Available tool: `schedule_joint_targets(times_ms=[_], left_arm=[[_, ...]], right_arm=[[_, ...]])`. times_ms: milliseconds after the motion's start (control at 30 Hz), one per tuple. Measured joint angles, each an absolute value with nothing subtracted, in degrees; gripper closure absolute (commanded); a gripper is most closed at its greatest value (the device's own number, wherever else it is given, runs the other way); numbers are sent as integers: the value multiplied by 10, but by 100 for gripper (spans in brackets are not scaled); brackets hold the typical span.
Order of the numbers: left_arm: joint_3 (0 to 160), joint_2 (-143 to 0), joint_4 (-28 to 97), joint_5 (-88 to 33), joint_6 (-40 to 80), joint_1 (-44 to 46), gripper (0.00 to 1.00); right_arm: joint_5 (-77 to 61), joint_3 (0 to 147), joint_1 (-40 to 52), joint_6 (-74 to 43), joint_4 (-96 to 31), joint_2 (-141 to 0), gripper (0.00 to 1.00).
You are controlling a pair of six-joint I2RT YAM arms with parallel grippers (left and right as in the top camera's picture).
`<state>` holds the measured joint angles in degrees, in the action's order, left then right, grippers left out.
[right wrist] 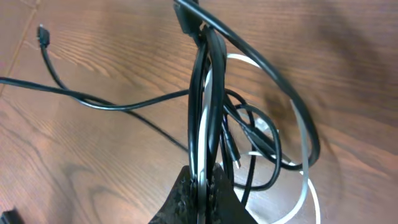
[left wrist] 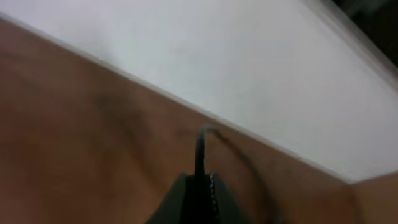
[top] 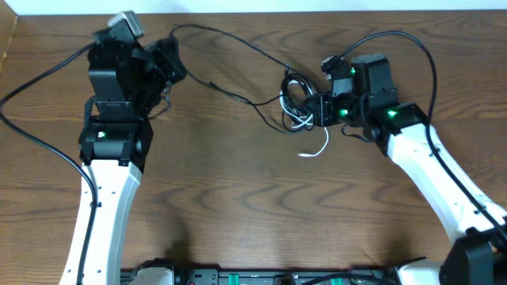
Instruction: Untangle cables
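My left gripper moves back from the table's far edge next and releases the long black cable over bare wood, since it already stretches far from the knot.
A knot of thin black cables and a short white cable lies right of the table's middle. My right gripper is shut on the knot. In the right wrist view its jaws pinch black strands and the white cable together, with loops hanging beyond. One long black strand runs left to my left gripper at the far left. The blurred left wrist view shows its jaws shut on a thin black cable. A loose plug end lies on the wood.
The wooden table ends at its far edge close ahead of the left gripper, with a white surface beyond. Thick black arm cords loop at the far left and above the right arm.
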<state>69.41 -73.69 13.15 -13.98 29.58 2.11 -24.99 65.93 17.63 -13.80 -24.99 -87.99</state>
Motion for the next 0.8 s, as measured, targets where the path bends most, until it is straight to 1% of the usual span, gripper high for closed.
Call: schedule_joint_targets(times_ms=[167, 333, 367, 400, 433, 467, 500, 533, 567, 700, 733, 800], left_arm=[[694, -736, 232, -140, 261, 21, 93], [694, -736, 297, -140, 239, 21, 91], [694, -736, 309, -138, 239, 21, 85], [694, -736, 312, -138, 237, 21, 83], [694, -736, 316, -137, 237, 21, 69], [694, -736, 323, -136, 235, 21, 60], [694, -736, 327, -136, 232, 21, 54], [694, -736, 331, -136, 236, 21, 51], [694, -736, 340, -136, 230, 21, 44], [694, -736, 364, -136, 229, 27, 26], [694, -736, 370, -136, 229, 32, 23], [694, -737, 371, -136, 227, 39, 21]], right_arm=[[-248, 664, 176, -137, -272, -860, 99], [-246, 727, 176, -135, -313, -859, 99], [-246, 738, 176, -135, -312, -858, 99], [-246, 741, 177, -135, -311, -857, 99], [-245, 744, 178, -135, -308, -854, 99], [-243, 744, 181, -135, -309, -853, 99], [-238, 744, 186, -134, -308, -852, 99], [-232, 744, 190, -134, -307, -852, 99], [-223, 744, 198, -134, -303, -852, 99], [-199, 744, 218, -134, -294, -852, 99], [-194, 744, 222, -134, -293, -852, 99], [-187, 744, 226, -134, -293, -852, 99]])
